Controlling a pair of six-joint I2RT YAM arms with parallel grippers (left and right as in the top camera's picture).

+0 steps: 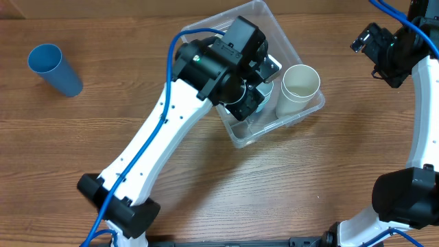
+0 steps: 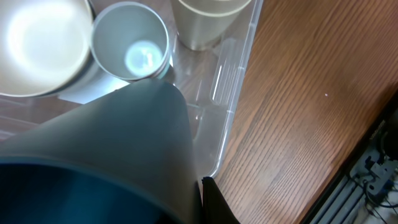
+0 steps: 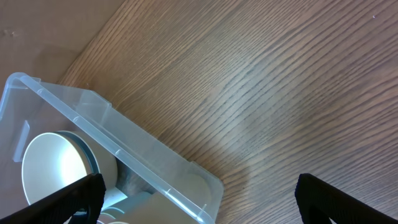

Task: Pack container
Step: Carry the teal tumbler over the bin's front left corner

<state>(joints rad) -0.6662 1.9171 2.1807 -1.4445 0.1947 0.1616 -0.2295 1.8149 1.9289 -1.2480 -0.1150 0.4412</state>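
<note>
My left gripper lowers and draws back next, bringing the grey-blue cup (image 2: pixel 112 162) down into the container's near corner (image 2: pixel 206 143) to release it, since that corner stands empty of cups.
The clear container (image 1: pixel 241 139) stands at the table's middle. My left gripper (image 1: pixel 257 81) reaches down into it, shut on a grey-blue cup (image 2: pixel 112 162) that fills the left wrist view; one black finger (image 2: pixel 211 202) presses its wall, the other is hidden. Inside the container are a cream cup (image 1: pixel 299 88), a pale cup (image 2: pixel 130 43) and a white cup (image 2: pixel 37 43). The container's rim (image 2: pixel 239 81) runs beside the held cup. My right gripper (image 1: pixel 384 58) is open and empty, above the table to the container's right; its view shows the container's corner (image 3: pixel 124 140).
A blue cup (image 1: pixel 55 68) stands upright on the wooden table at the far left. The table's edge with cables (image 2: pixel 373 180) shows in the left wrist view. The right arm's base (image 1: pixel 405 199) is at the lower right.
</note>
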